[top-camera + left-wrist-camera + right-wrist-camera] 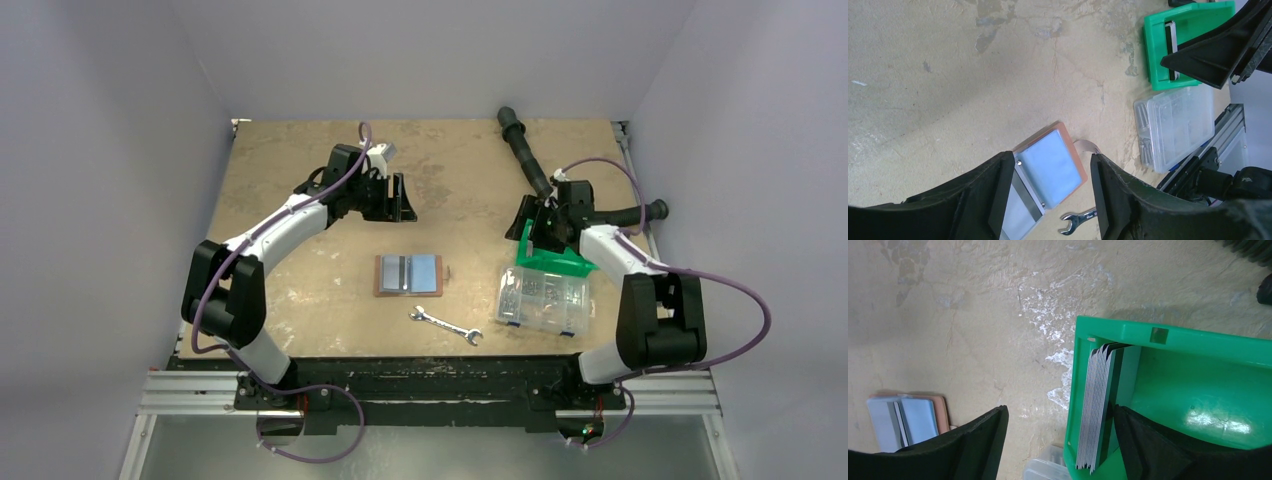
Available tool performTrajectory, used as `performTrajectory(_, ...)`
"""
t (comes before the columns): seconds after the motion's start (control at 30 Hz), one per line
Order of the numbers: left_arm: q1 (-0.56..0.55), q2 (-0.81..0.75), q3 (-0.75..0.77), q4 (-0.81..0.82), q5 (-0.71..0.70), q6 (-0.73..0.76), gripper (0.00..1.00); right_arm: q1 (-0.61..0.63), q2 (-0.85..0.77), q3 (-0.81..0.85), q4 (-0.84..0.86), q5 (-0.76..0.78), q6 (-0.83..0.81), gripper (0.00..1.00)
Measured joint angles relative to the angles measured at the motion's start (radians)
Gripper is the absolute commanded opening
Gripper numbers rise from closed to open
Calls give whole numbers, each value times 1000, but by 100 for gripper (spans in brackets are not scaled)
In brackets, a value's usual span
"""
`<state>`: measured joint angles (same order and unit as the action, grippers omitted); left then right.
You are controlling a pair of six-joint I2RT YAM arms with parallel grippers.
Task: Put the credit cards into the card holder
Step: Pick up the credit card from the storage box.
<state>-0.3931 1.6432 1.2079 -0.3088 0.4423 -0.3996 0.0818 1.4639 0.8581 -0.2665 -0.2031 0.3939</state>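
Next, my right gripper stays at the green bin and closes on the edge of the stack's innermost card beside its finger inside the bin.
The card holder [381, 275] lies spread open mid-table, a reddish-brown wallet with two credit cards lying in it, a light blue one [425, 270] and a greyer one [392, 272]. My left gripper [398, 205] hangs open and empty behind it. In its wrist view the fingers frame the light blue card [1050, 167] and the brown rim [1075, 160] far below. My right gripper [1060, 440] is open at the green bin. One finger is outside the bin wall and the other inside, beside a stack of cards [1098, 405] on edge. The card holder [940, 412] shows at lower left.
The green bin [555, 262] leans on a clear compartment box [543, 298] at the right. A steel wrench [445, 326] lies in front of the card holder. Black handles [520, 150] lie at the back right. A small strap [1088, 146] lies beside the wallet.
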Motion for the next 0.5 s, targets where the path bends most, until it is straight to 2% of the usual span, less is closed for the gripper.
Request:
performTrajectory(0.27, 0, 0, 0, 0, 0, 0, 62, -4, 22, 0, 34, -29, 6, 79)
performTrajectory(0.5, 0, 0, 0, 0, 0, 0, 62, -5, 14, 0, 43, -51, 10, 63)
